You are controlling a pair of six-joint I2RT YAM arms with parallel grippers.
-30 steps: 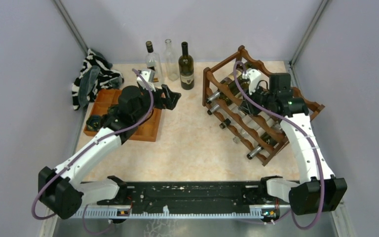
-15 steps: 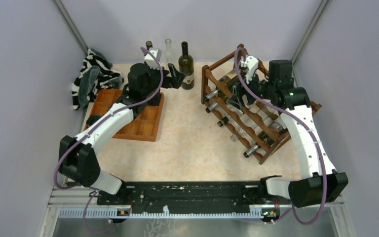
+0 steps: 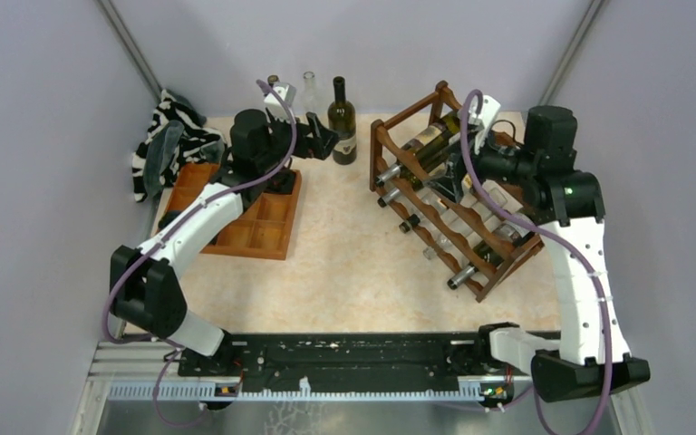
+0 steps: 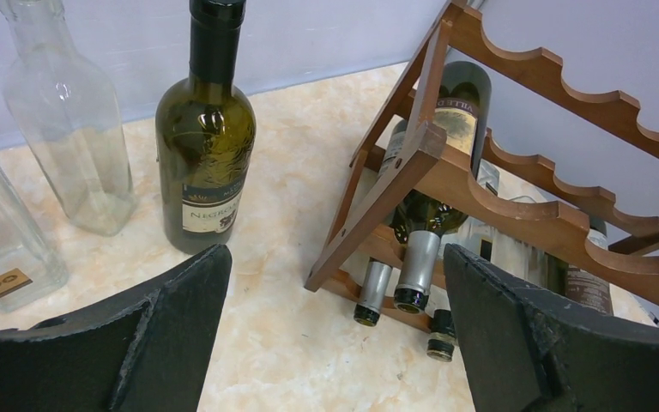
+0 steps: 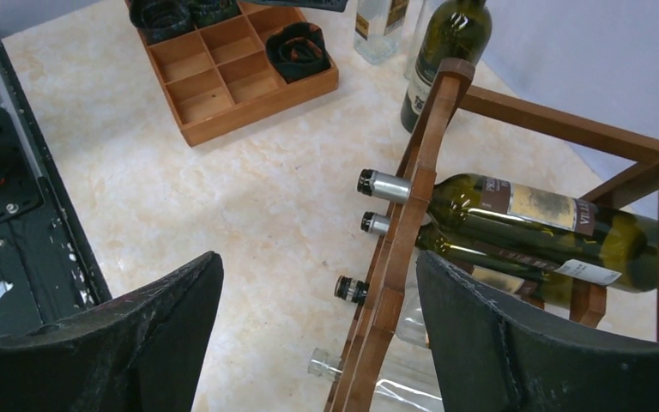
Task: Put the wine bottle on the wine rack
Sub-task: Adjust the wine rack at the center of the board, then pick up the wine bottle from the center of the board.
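Note:
The dark green bottle's neck (image 3: 339,90) (image 4: 215,43) is still beyond the open fingers, so I need to move my left gripper outward and to the right in the top view to get onto it.
A dark green wine bottle (image 3: 342,122) (image 4: 206,146) stands upright at the back of the table, just left of the wine rack (image 3: 381,145) (image 4: 446,172) (image 5: 420,172). My left gripper (image 3: 320,143) (image 4: 335,318) hovers open a little short of that bottle, with bare table between its fingers. Several bottles lie on the rack; the top one (image 3: 426,145) (image 5: 523,210) rests with its neck poking out toward the left. Above the rack, my right gripper (image 3: 453,181) (image 5: 317,335) is open and holds nothing.
Two clear glass bottles (image 3: 309,95) (image 4: 73,129) stand left of the dark one. An orange-brown compartment tray (image 3: 267,231) (image 5: 223,77) lies at the left under my left arm, with a striped cloth (image 3: 170,136) behind it. Purple walls close the back and sides.
My right gripper has opened and pulled back up and right from the rack, leaving a bottle on the top tier. The left arm has reached back toward the standing bottles.

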